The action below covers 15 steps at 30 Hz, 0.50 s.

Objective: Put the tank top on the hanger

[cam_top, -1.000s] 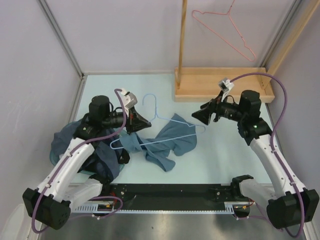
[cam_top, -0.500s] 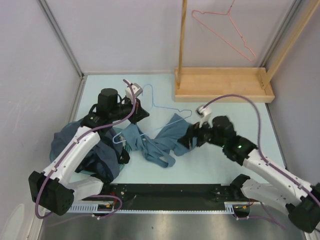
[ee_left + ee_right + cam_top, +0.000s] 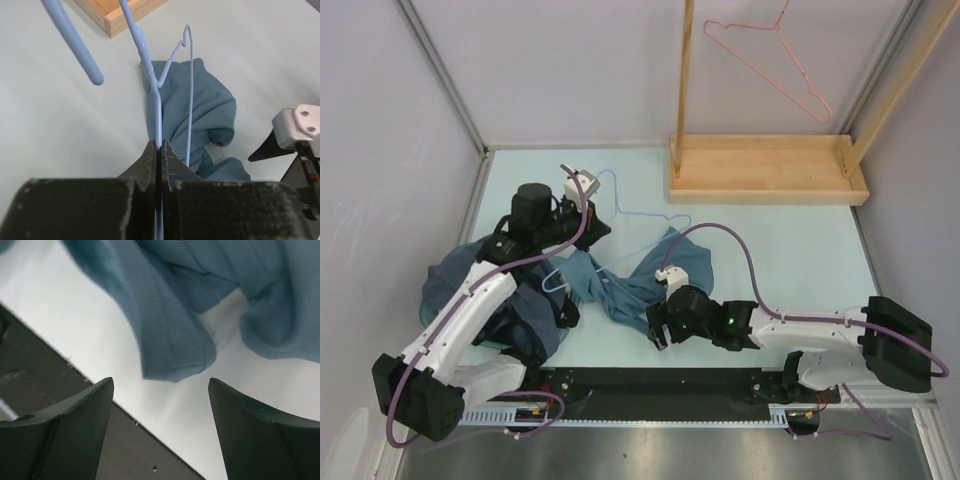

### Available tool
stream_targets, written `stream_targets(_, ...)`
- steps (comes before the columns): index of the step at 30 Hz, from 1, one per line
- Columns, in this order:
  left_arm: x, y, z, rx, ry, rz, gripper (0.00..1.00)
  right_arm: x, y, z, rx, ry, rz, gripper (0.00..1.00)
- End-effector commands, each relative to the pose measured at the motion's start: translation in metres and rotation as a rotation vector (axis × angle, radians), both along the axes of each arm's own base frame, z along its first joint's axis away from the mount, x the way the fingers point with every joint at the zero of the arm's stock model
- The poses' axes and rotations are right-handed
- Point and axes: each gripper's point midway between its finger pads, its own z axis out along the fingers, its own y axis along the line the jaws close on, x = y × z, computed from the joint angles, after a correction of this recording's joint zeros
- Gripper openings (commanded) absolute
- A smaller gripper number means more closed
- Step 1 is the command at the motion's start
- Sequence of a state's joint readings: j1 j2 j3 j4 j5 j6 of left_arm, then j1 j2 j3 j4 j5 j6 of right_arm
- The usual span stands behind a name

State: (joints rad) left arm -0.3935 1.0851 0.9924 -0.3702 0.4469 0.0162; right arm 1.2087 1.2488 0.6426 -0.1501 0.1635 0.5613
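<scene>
The folded tip of the tank top's ribbed edge sticks out just ahead of my open fingers, so my right gripper will next move gently down and outward onto the tip and close.
The teal tank top [image 3: 625, 283] lies crumpled in the middle of the table, mostly under the light-blue wire hanger [image 3: 640, 213], one end of which is in it. My left gripper [image 3: 602, 228] is shut on the hanger's wire just below the hook. In the left wrist view the jaws [image 3: 160, 146] pinch the hanger [image 3: 158, 102], with the tank top [image 3: 210, 112] beyond. My right gripper [image 3: 656, 326] stands open and low at the tank top's near edge. In the right wrist view a folded hem of the tank top [image 3: 170, 345] sits just past the open gripper [image 3: 160, 382], untouched.
A dark navy heap of clothes [image 3: 480, 295] lies under the left arm. A wooden stand [image 3: 770, 172] with its post [image 3: 685, 70] is at the back right, a pink hanger [image 3: 770, 55] hanging above it. A black rail [image 3: 650, 385] runs along the near edge.
My right arm has swung from the back right down to the tank top's near edge, gripper still open. My left gripper has carried the hanger a little back and left.
</scene>
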Motion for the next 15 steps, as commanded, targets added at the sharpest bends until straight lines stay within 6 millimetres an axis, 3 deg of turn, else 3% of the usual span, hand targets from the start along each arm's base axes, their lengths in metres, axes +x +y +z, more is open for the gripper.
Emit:
stream_targets(1, -0.003, 0.002, 0.016, -0.025, -0.051, 0.012, 0.0, 0.028, 0.01, 0.01, 0.031, -0.063, -0.165, 0.81)
stream_targets(6, -0.005, 0.001, 0.017, -0.028, -0.053, 0.006, 0.0, 0.037, 0.011, -0.001, 0.023, -0.064, -0.176, 0.7)
stream_targets(9, -0.006, 0.001, 0.018, -0.031, -0.058, 0.003, 0.0, 0.043, 0.015, -0.004, 0.038, -0.048, -0.165, 0.56)
stream_targets(13, -0.009, 0.001, 0.021, -0.039, -0.068, -0.004, 0.0, 0.049, 0.01, -0.006, 0.043, -0.032, -0.168, 0.12)
stream_targets(15, -0.01, 0.0, 0.024, -0.046, -0.076, -0.009, 0.0, 0.053, 0.003, -0.005, 0.037, -0.035, -0.183, 0.02)
